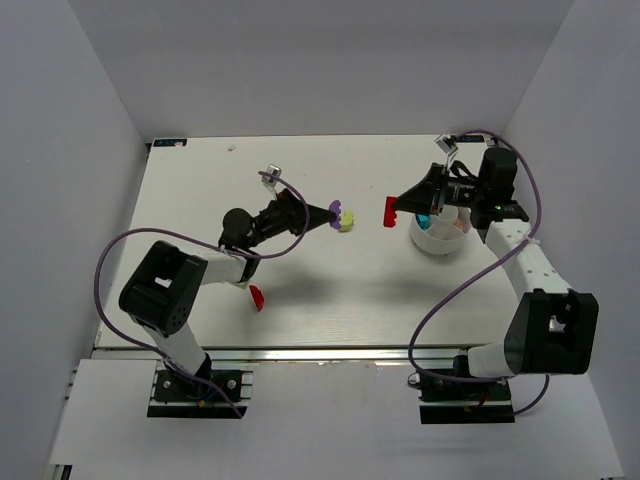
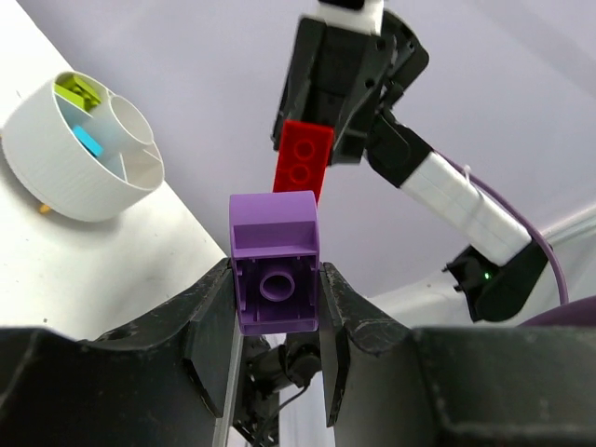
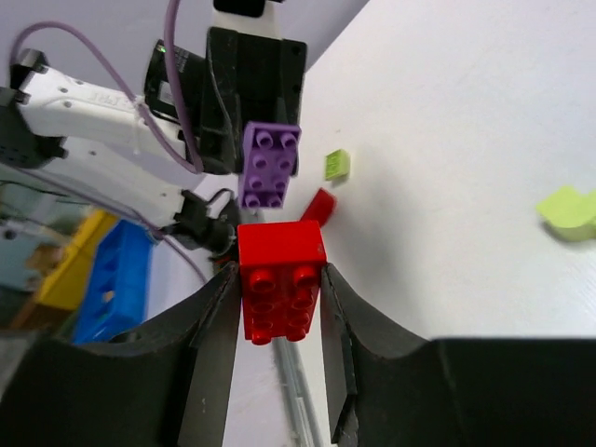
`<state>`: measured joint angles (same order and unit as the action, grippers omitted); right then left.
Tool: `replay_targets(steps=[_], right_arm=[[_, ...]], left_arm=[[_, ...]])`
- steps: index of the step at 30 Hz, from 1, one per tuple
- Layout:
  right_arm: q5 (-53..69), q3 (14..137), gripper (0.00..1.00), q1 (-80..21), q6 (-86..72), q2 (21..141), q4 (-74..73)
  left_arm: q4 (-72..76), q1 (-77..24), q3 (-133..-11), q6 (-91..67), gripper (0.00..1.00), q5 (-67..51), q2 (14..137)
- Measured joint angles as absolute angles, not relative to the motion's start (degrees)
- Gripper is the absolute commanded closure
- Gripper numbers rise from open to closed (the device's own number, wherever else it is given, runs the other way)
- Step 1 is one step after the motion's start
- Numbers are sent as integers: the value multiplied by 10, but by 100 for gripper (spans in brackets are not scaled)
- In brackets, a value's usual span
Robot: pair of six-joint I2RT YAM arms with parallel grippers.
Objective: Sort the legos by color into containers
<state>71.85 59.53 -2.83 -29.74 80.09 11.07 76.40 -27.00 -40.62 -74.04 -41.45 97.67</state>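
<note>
I will swing my right gripper over next, tip it down, lower it and release, because the bowl's empty near section [image 1: 437, 233] is below it and to its right in the top view.
My left gripper [image 1: 331, 213] is shut on a purple lego [image 1: 337, 208] and holds it above the table's middle; in the left wrist view the purple lego [image 2: 274, 263] sits between the fingers [image 2: 209, 307]. My right gripper [image 1: 396, 211] is shut on a red lego [image 1: 389, 211], which also shows in the right wrist view [image 3: 281, 279], and holds it in the air just left of the white divided bowl [image 1: 440, 248]. The two held legos face each other, a little apart. A lime lego [image 1: 347, 220] lies on the table under the purple one. The bowl [image 2: 65, 182] holds a lime lego [image 2: 74, 90] and a cyan lego [image 2: 88, 140].
A loose red lego [image 1: 257, 297] lies on the table near the left arm's elbow. The right wrist view shows a small lime lego [image 3: 337, 165] beside that red one [image 3: 319, 207]. White walls enclose the table on three sides.
</note>
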Motion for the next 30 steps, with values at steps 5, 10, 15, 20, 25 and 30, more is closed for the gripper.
replay_targets(steps=[5, 10, 15, 20, 25, 30], right_arm=[[658, 615, 100, -11, -87, 767, -81], [575, 615, 100, 22, 168, 725, -235], [446, 613, 100, 40, 218, 711, -251], [333, 586, 100, 41, 147, 683, -223], [269, 468, 100, 41, 89, 614, -137], [212, 372, 100, 40, 45, 566, -59]], left_arm=[[763, -254, -401, -733, 100, -415, 965], [721, -251, -392, -687, 100, -416, 917], [646, -251, -390, -631, 100, -415, 857], [571, -251, -387, -584, 100, -409, 814], [548, -251, -366, -570, 100, -403, 799], [525, -251, -360, -564, 100, -401, 797]])
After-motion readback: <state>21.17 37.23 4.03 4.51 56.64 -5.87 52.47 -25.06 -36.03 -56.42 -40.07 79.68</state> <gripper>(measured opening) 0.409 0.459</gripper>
